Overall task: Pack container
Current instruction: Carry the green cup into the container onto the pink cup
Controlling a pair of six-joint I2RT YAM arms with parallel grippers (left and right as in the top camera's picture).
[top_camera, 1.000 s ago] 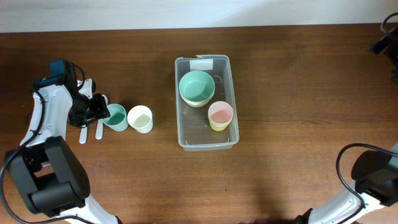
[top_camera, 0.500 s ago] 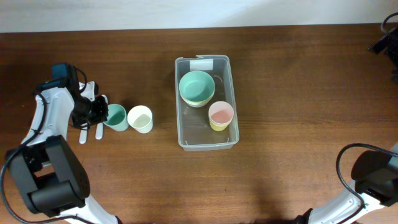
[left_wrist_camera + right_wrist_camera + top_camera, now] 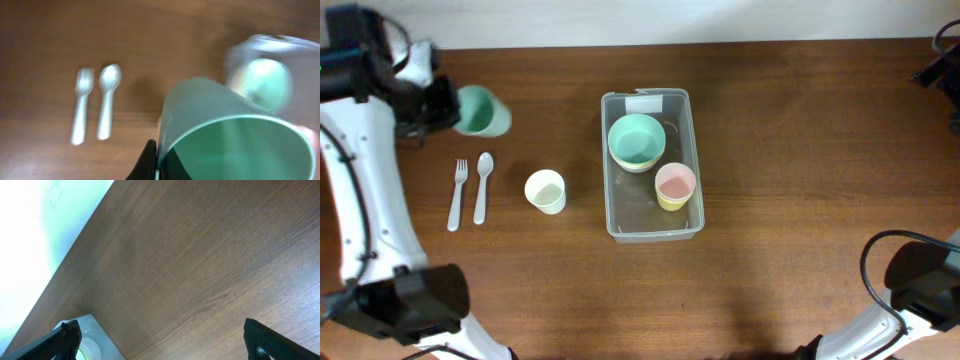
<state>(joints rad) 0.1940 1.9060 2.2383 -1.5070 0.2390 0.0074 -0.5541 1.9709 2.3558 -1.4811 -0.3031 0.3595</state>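
My left gripper carries the teal cup (image 3: 480,111) across over the pink cup in the container next and tilts it upright, before lowering it inside.
The container (image 3: 686,108) is a clear plastic bin at the table's centre, blurred at the right of the left wrist view (image 3: 240,50). It holds a green bowl (image 3: 637,139) and a pink cup nested in a yellow one (image 3: 674,185). My left gripper (image 3: 432,104) is shut on the wall of a teal cup (image 3: 480,111), held tilted in the air over the table's far left. In the left wrist view the teal cup (image 3: 225,130) fills the lower right, its rim pinched in the gripper (image 3: 159,161). My right gripper (image 3: 161,325) is open over bare wood, with nothing between its fingers.
A cream cup (image 3: 545,191) stands on the table left of the container. A white fork (image 3: 455,193) and spoon (image 3: 481,186) lie side by side further left, also in the left wrist view as fork (image 3: 81,112) and spoon (image 3: 107,106). A container corner (image 3: 95,335) shows under the right wrist.
My left gripper closed on the teal cup beside the cream cup, then lifted it up and toward the table's far-left corner. The right arm has not moved.
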